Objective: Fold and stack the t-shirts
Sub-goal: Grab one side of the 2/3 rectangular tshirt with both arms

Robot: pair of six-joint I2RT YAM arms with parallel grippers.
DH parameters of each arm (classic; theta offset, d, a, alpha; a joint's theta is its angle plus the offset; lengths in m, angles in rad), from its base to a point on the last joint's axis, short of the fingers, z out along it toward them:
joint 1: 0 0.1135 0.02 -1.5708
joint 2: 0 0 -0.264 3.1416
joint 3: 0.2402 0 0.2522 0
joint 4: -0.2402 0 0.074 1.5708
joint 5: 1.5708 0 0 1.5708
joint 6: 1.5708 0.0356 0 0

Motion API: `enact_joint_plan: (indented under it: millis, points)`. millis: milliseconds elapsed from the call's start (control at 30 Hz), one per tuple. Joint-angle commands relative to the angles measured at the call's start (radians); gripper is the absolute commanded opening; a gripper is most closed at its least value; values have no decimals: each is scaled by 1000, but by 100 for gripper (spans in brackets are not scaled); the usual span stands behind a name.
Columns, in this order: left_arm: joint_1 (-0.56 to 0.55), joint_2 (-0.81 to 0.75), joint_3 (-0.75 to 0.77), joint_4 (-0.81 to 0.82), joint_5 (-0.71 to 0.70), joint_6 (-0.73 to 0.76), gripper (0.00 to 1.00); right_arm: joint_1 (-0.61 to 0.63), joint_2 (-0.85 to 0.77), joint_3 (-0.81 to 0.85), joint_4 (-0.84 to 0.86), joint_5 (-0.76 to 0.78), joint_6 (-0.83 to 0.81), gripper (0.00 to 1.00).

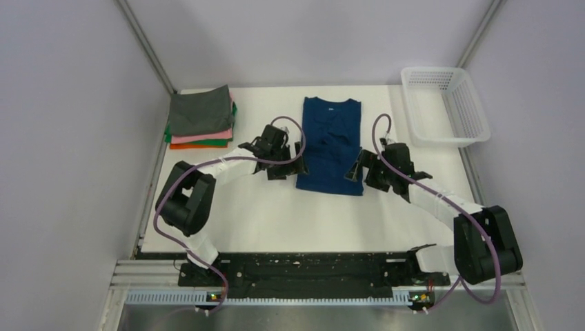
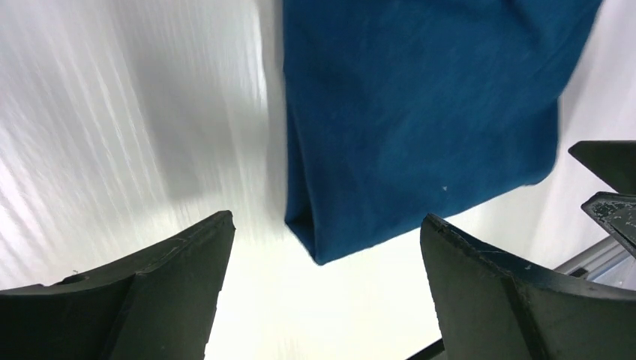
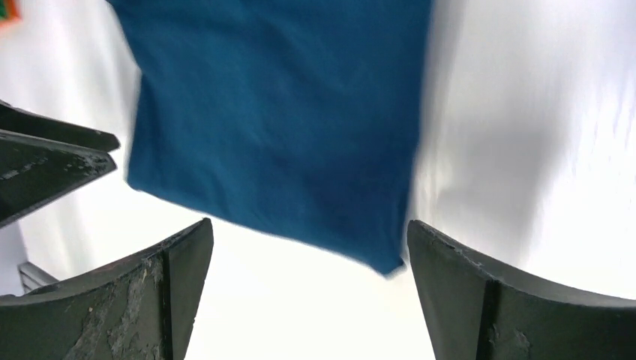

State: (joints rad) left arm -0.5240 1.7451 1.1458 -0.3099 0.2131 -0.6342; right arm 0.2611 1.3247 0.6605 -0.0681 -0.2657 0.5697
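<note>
My left gripper comes down and back next to close on the navy shirt's near stack-side corner (image 1: pixel 299 186) (image 2: pixel 316 246), since the corner lies there, framed by its open fingers.
A navy blue t-shirt (image 1: pixel 331 145) lies folded into a narrow strip in the middle of the white table, collar toward the back. My left gripper (image 1: pixel 293 164) stands open just off its near left corner, and my right gripper (image 1: pixel 359 169) stands open just off its near right corner. The left wrist view has the navy shirt (image 2: pixel 420 112) ahead of the open left gripper (image 2: pixel 326 217), with nothing between the fingers. From the right wrist, the shirt (image 3: pixel 277 112) lies just beyond the open, empty right gripper (image 3: pixel 309 223). Folded t-shirts (image 1: pixel 201 114) sit stacked at the back left, grey on top, then pink, green and orange.
A white mesh basket (image 1: pixel 476 117) stands at the back right corner. Grey walls close in the table on three sides. Each wrist view catches the other gripper's fingers at its edge: the right fingers (image 2: pixel 607 187) and the left fingers (image 3: pixel 45 157).
</note>
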Motion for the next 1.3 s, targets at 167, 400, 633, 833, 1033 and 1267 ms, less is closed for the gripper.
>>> enact_joint_plan:
  millis: [167,400,633,833,1033,1267]
  points:
    - [-39,7,-126,107,33,-105,75,10,-88,-168,-8,132,119,99]
    - [-75,33,-167,121,-7,-143,31,10,-60,-203,60,103,177,76]
    - [-74,59,-170,117,-18,-151,2,11,-32,-230,111,65,185,53]
    - [-76,40,-194,121,-23,-155,0,17,-37,-267,122,44,202,38]
    - [-79,-4,-242,146,-7,-170,0,36,-81,-306,106,40,214,10]
    - [-120,-223,-363,96,-17,-163,0,75,-395,-345,-110,32,208,0]
